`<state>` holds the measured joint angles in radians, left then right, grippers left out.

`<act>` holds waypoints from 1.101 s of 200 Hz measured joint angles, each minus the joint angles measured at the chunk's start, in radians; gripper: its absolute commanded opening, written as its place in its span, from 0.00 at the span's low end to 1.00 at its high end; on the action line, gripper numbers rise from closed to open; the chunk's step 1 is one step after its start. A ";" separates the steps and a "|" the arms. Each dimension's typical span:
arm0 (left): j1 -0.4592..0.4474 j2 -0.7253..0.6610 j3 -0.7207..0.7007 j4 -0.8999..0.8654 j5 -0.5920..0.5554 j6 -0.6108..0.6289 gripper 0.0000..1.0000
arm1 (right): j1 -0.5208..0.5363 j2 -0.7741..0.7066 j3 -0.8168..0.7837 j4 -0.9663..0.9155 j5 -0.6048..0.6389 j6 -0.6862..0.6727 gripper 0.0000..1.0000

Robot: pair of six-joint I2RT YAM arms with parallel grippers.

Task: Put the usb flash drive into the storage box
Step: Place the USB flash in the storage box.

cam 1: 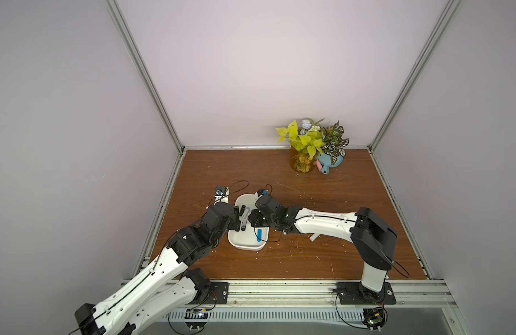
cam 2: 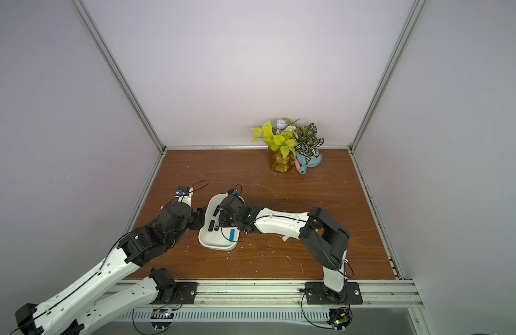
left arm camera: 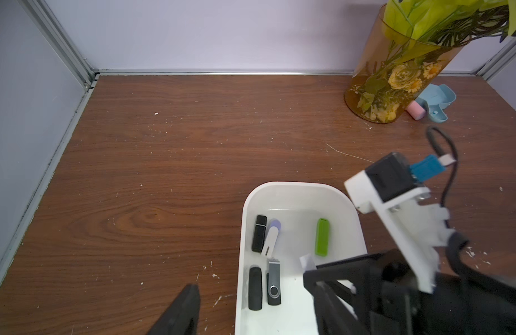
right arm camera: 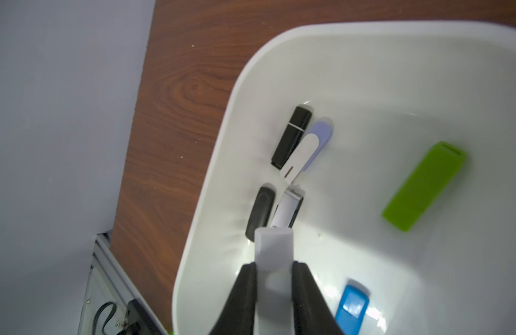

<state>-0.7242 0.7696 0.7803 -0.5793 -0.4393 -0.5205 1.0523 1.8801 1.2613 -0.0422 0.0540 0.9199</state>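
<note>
My right gripper moves outward and down to the storage box's bottom between the lilac [left arm camera: 271, 237] and green drives next. It releases the held drive there, since that patch is empty.
The white storage box [cam 1: 248, 248] [cam 2: 216, 246] [left arm camera: 242, 232] [right arm camera: 210, 174] lies on the wooden table between both arms. My right gripper [right arm camera: 274, 269] [cam 1: 250, 217] hangs over the box's inside, shut on a white usb flash drive [right arm camera: 274, 249] whose tip [left arm camera: 307, 262] points down into the box. Several other drives lie inside: green [right arm camera: 425, 185], blue [right arm camera: 352, 309] [cam 1: 259, 234], black [left arm camera: 259, 233], white and lilac [left arm camera: 271, 237], silver swivel [left arm camera: 274, 282]. My left gripper [left arm camera: 255, 307] [cam 1: 236, 222] is open and empty, straddling the box's left rim.
An amber glass vase [cam 1: 302, 162] [left arm camera: 375, 95] with flowers and a blue pot [cam 1: 330, 162] stand at the back right. Aluminium rails and grey walls bound the table on three sides. A small white object lies right of the box.
</note>
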 measured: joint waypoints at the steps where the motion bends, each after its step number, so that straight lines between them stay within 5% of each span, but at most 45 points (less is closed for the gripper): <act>1: 0.000 0.000 0.000 0.000 0.000 0.000 0.62 | 0.000 0.003 0.003 -0.001 0.000 0.001 0.21; 74: 0.000 0.000 0.000 -0.001 0.000 0.000 0.62 | -0.007 0.183 0.260 -0.133 0.131 0.025 0.24; 155: 0.000 0.008 0.000 -0.001 0.001 0.000 0.62 | -0.021 0.253 0.289 -0.211 0.204 0.054 0.26; 220: 0.000 0.020 0.000 -0.001 0.004 0.000 0.63 | -0.029 0.271 0.290 -0.218 0.211 0.071 0.45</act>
<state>-0.7242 0.7895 0.7803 -0.5804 -0.4355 -0.5201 1.0233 2.1509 1.5517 -0.2604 0.2653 0.9909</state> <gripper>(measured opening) 0.627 0.428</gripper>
